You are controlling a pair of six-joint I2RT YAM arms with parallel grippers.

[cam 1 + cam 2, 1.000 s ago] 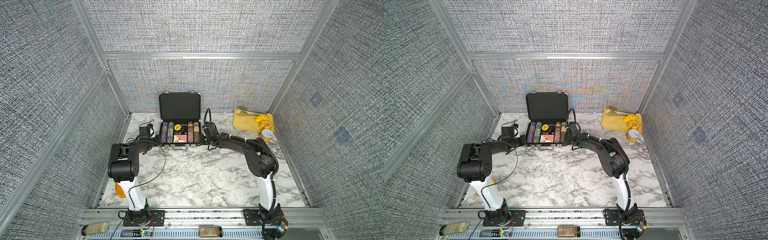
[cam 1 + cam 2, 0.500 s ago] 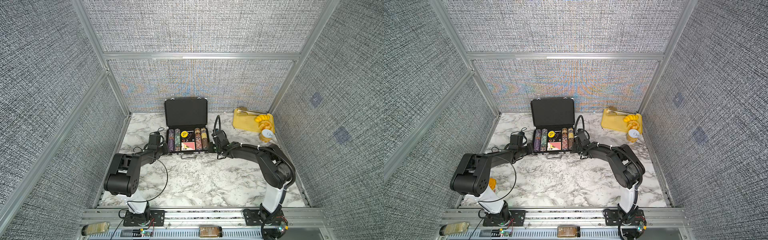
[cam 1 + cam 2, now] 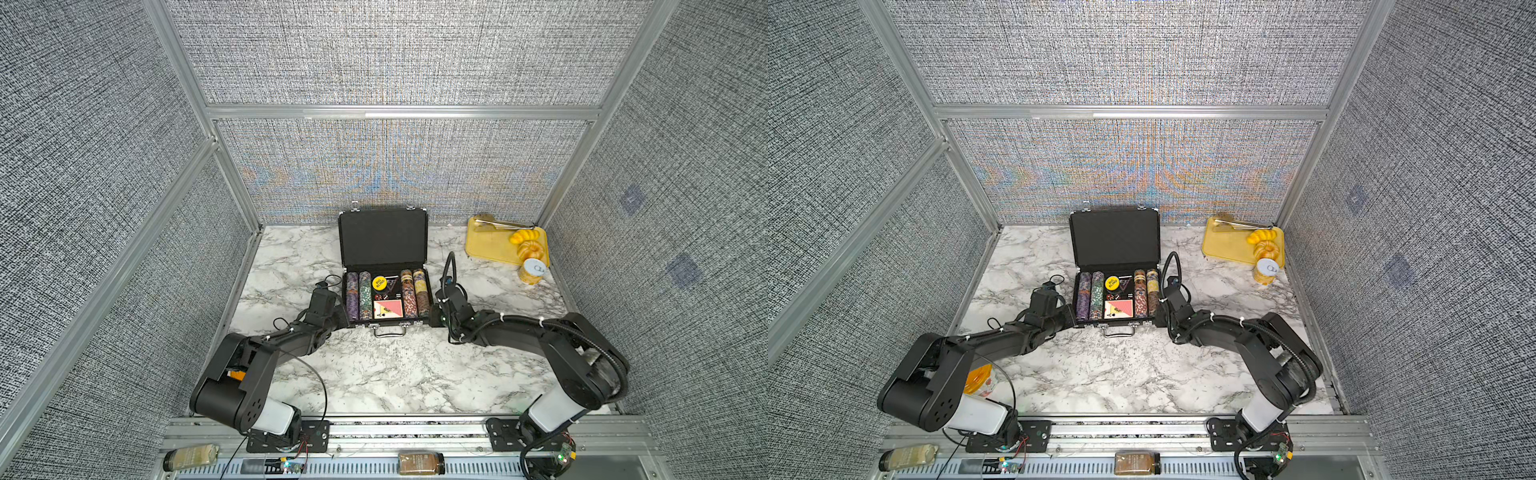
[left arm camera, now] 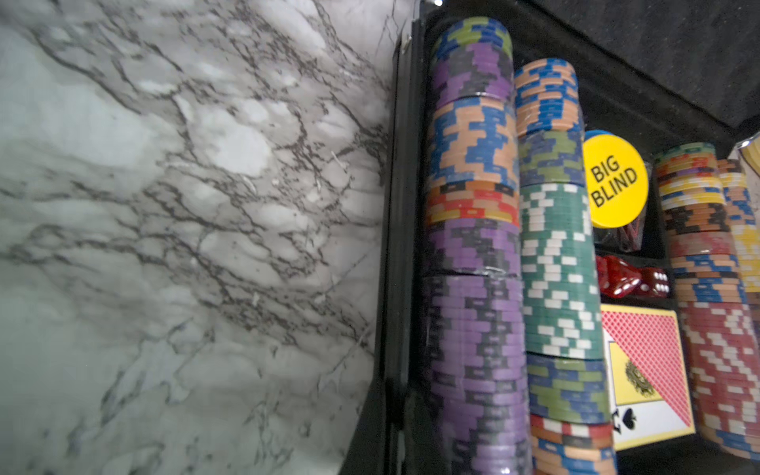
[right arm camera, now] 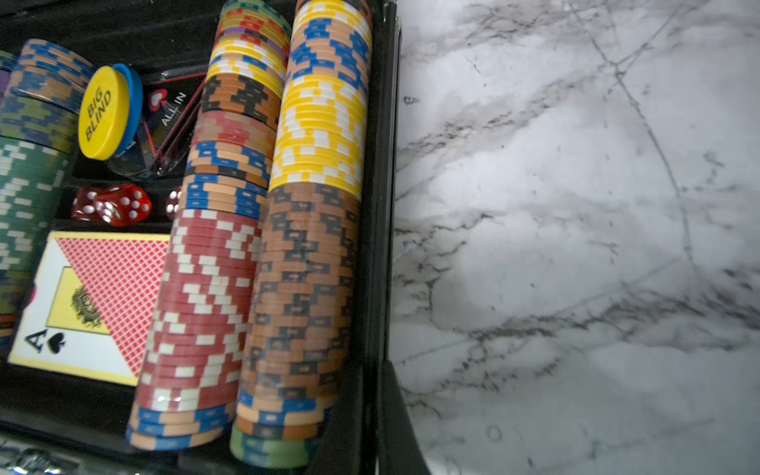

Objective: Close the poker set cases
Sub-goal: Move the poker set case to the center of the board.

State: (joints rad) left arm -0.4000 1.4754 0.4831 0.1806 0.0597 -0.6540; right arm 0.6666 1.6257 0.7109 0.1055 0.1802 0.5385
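Observation:
The bare marble before the silver handle (image 3: 390, 331) lies back from the left gripper, so the gripper needs to pull the case (image 3: 382, 239) back onto that marble and let go of the case's side.
The poker set case (image 3: 382, 239) (image 3: 1115, 239) lies open on the marble table, its black-lined lid standing upright at the back. Chip rows (image 4: 473, 246) (image 5: 312, 246), a card deck (image 5: 103, 304), red dice and a yellow "BIG BLIND" button (image 4: 615, 185) fill the base. My left gripper (image 3: 344, 318) (image 4: 395, 432) is shut on the case's left side wall, one finger outside and one inside. On the opposite side my right gripper (image 3: 434, 318) (image 5: 376, 411) is shut on the right wall in the same way. The silver handle (image 3: 390, 331) faces the front.
A yellow tray (image 3: 490, 249) with yellow pieces stands at the back right, a small can (image 3: 532, 271) at its front corner. Grey fabric walls enclose the table on three sides. Two bottles (image 3: 191, 456) (image 3: 420, 463) lie on the front rail.
The case has slid to the right and toward the front, with both grippers holding its sides. Both arms have drawn back with it.

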